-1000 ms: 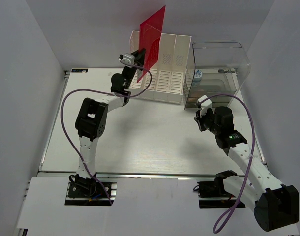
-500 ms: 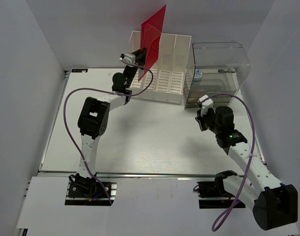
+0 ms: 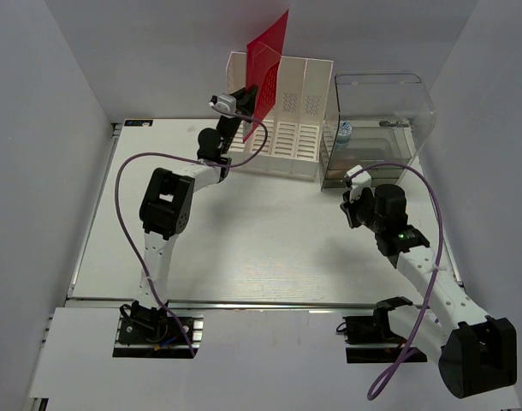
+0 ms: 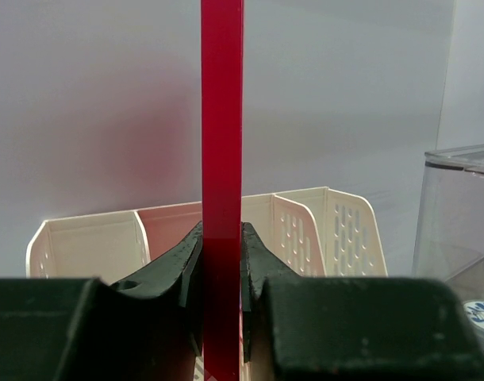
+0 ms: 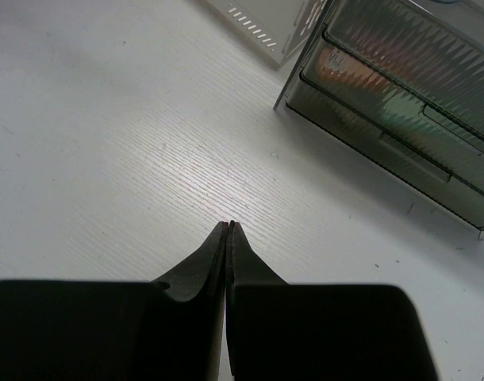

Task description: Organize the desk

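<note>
The red folder [image 3: 268, 62] goes down into the pink-tinted slot [image 3: 261, 141] of the cream file rack next, and my left gripper releases it, since it stands upright above that opening.
The white desk [image 3: 244, 231] has a silvery rail [image 3: 244, 302] along its near edge. My left gripper [image 3: 248, 94] is shut on a thin red folder [image 3: 268, 62], held upright above the left slots of a cream file rack [image 3: 287, 120] at the back. In the left wrist view the red folder [image 4: 222, 119] stands edge-on between my fingers [image 4: 256, 254], with the rack [image 4: 321, 230] behind it. My right gripper [image 3: 348, 204] is shut and empty, hovering over the desk [image 5: 147, 143] to the right of centre.
A clear plastic drawer box [image 3: 376, 128] stands at the back right, next to the rack, with a small round item inside; it also shows in the right wrist view [image 5: 401, 95]. Purple cables loop from both arms. White walls enclose the desk.
My left gripper has moved slightly right and back with the red folder, closer over the rack. The right arm has barely moved.
</note>
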### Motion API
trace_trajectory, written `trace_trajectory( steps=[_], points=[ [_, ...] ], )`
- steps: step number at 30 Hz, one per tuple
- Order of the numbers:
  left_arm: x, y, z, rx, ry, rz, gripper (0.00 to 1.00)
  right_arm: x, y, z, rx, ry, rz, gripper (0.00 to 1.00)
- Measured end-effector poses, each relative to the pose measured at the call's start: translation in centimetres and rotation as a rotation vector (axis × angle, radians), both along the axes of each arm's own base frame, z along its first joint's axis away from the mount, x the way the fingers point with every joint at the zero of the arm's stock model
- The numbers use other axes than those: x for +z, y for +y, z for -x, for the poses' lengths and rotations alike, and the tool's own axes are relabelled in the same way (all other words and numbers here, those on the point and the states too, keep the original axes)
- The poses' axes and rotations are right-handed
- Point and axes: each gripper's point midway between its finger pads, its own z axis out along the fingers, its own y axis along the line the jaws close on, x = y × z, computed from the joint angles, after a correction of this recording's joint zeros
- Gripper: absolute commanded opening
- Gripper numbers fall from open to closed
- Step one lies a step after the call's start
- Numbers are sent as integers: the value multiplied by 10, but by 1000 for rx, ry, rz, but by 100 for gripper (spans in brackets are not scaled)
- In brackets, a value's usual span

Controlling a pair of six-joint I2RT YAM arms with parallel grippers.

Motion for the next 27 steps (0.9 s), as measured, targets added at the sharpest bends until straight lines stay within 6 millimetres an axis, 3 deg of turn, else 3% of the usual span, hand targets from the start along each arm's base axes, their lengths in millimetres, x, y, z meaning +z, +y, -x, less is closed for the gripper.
trace_trajectory(
  steps=[5, 21, 27],
  points=[
    [-12, -2, -5, -3, 13, -1, 0, -2, -1, -1, -4, 6, 2, 0],
    [-18, -1, -5, -7, 28, -2, 0, -3, -3, -1, -7, 8, 5, 0],
    [-29, -2, -4, -8, 47, -9, 0, -3, -3, -2, -9, 8, 5, 0]
  ],
)
